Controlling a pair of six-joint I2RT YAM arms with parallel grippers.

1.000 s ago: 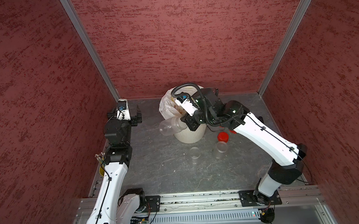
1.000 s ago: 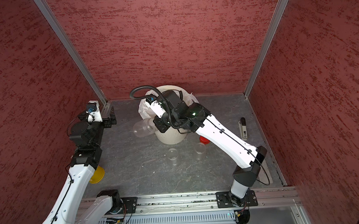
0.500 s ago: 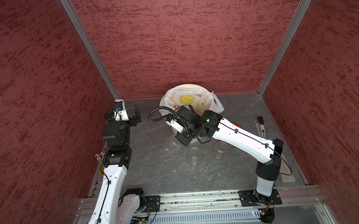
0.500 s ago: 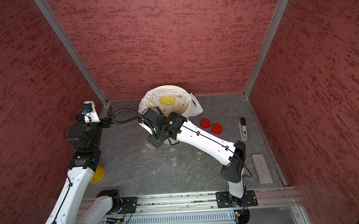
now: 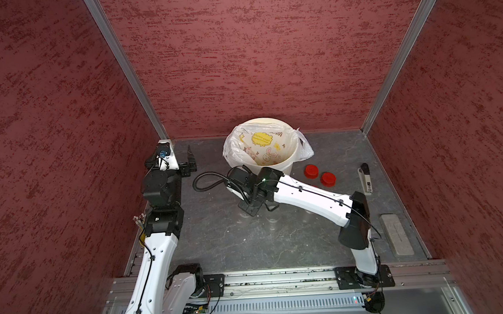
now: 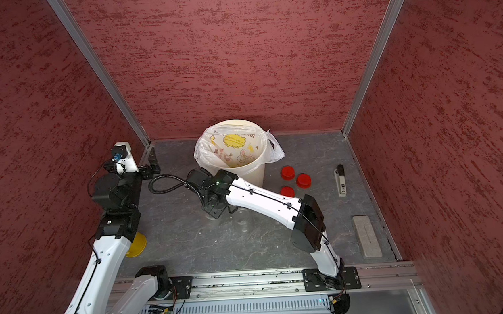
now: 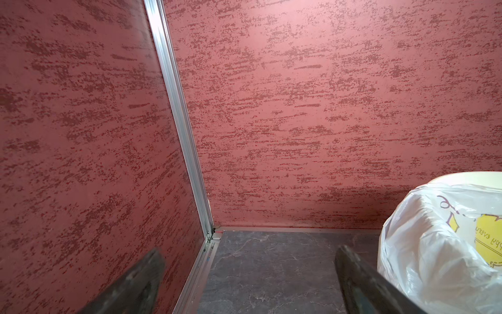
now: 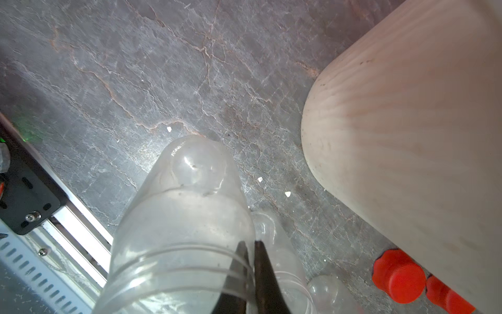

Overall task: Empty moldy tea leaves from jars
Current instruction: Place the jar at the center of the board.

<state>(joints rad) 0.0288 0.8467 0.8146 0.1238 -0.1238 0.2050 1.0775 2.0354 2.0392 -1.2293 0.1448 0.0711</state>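
Note:
My right gripper should next lower the jar onto the bare tabletop below, beside the clear jars, and release its rim.
My right gripper (image 8: 250, 243) is shut on the rim of a clear jar (image 8: 184, 217), one finger inside the wall and one outside. The jar has no cap, looks empty, and its base is close to the grey table. Two more clear uncapped jars (image 8: 274, 244) (image 8: 326, 291) stand right beside it; one shows faintly in a top view (image 6: 243, 221). No moldy tea leaves are in view. Three red caps (image 6: 287, 172) lie right of the cream bin (image 5: 286, 164). My left gripper (image 7: 250, 251) is open and empty near the back left corner (image 5: 185, 164).
The bin's white printed bag (image 5: 234, 146) hangs over its rim. A stapler-like tool (image 5: 365, 179) and a grey block (image 5: 396, 238) lie at the right edge. A yellow cup (image 6: 136, 245) sits under my left arm. Red walls close in three sides.
My right arm has swung away from the bin's mouth and come down to the table in front of the bin, still holding the jar. The left arm has hardly moved.

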